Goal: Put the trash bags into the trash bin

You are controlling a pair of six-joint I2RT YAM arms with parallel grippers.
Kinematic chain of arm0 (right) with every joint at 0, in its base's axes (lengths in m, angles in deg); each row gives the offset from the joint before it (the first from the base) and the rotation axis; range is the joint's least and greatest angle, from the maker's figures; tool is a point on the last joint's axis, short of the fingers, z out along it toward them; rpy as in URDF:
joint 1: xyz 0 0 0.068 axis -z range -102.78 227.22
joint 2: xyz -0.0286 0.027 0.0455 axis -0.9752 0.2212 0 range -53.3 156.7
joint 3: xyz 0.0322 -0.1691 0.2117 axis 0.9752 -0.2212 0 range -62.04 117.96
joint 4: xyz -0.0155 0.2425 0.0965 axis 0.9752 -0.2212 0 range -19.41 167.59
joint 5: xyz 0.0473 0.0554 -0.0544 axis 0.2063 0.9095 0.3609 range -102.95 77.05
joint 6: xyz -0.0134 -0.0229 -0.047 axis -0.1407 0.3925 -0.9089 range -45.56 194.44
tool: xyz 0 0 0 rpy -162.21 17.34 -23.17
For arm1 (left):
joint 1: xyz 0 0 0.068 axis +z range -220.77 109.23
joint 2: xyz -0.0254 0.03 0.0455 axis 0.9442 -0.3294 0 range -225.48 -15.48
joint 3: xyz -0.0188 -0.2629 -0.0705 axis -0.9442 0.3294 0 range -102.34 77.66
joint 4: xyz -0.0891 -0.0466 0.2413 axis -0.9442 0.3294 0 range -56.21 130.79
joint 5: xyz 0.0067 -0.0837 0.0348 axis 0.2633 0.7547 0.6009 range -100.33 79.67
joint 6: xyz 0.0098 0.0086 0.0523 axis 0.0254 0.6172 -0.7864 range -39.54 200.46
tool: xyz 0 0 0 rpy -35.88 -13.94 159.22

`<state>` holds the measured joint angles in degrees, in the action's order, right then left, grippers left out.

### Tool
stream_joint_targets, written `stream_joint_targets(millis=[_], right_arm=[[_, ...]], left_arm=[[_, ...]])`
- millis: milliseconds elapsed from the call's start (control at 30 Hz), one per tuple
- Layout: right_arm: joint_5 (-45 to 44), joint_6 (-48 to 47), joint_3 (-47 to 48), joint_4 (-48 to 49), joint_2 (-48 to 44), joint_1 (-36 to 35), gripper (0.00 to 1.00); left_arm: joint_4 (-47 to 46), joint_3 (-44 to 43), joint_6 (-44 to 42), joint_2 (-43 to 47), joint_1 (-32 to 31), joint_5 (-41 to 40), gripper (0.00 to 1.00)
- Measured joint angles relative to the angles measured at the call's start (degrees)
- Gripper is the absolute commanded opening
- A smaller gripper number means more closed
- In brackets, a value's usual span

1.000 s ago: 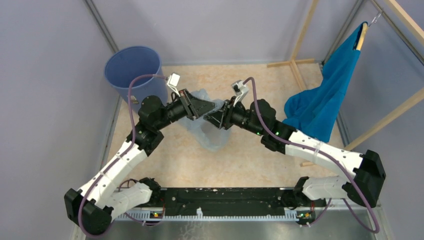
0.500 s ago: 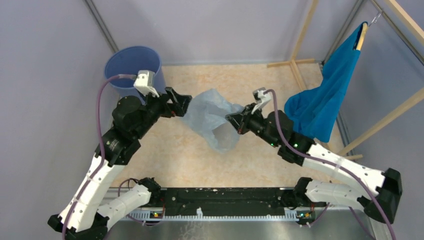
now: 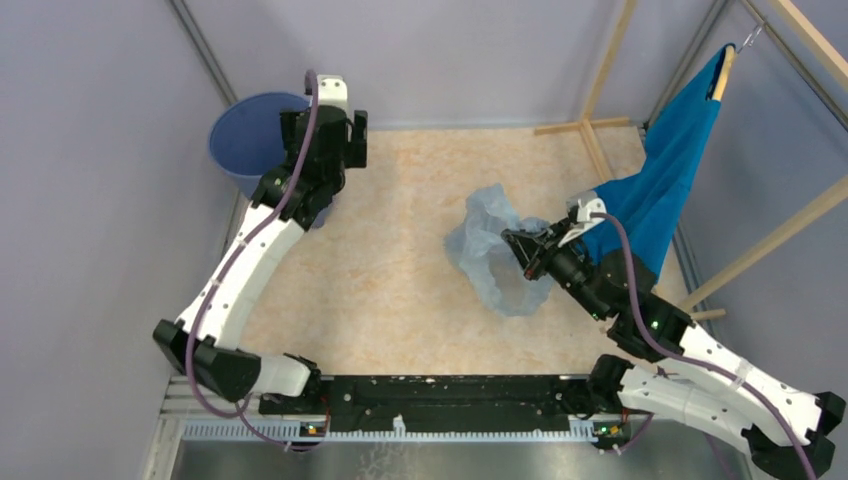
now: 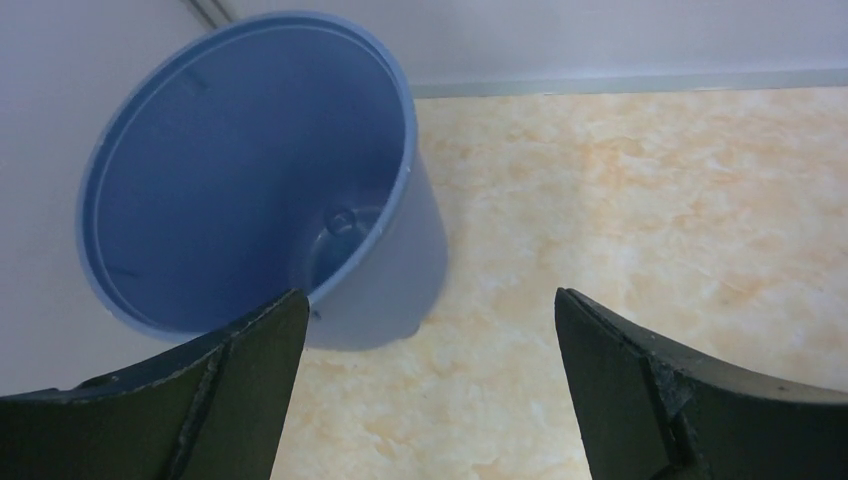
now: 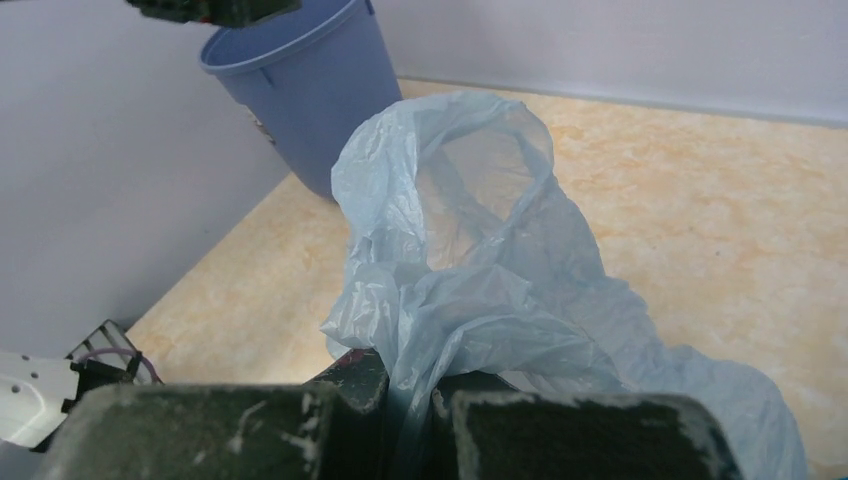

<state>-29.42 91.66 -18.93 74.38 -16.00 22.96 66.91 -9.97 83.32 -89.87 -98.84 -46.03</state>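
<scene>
The bin stands far from the bag and its rim is just beside my open fingers, so my left gripper needs to move outward and down onto the bin's rim next.
A pale-blue translucent trash bag hangs crumpled over the middle right of the floor, its mouth gaping open. My right gripper is shut on a bunched edge of it. The round blue trash bin stands upright in the far left corner, empty inside. My left gripper hovers at the bin's right side, open wide with nothing between its fingers. It is well apart from the bag.
A teal cloth hangs from a wooden hanger on the wooden frame at the right, close behind my right arm. Grey walls enclose the marbled floor. The black base rail runs along the near edge.
My left gripper let go of the bag, opened wide and swung back to the bin. My right gripper shut on the bag and pulled it to the right.
</scene>
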Motion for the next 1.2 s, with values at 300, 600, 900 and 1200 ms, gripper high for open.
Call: stream_joint_targets(millis=[300, 600, 900, 1200], right_arm=[[1.16, -1.95, -0.09, -4.33, -7.74, 0.02, 0.00], [4.68, -3.56, -0.07, -8.04, -9.25, 0.00, 0.00], [7.32, -5.38, -0.04, -9.90, -9.22, 0.00, 0.00], [5.97, -5.46, -0.04, -9.73, -8.50, 0.00, 0.00]], left_arm=[[1.25, -8.81, 0.20, -14.93, 13.81, 5.77, 0.95], [3.04, -8.15, 0.44, -19.52, 16.24, 12.39, 0.69], [2.78, -5.31, -1.79, -17.97, 16.24, 14.32, 0.33], [3.82, -4.52, -1.75, -16.63, 16.39, 16.74, 0.14]])
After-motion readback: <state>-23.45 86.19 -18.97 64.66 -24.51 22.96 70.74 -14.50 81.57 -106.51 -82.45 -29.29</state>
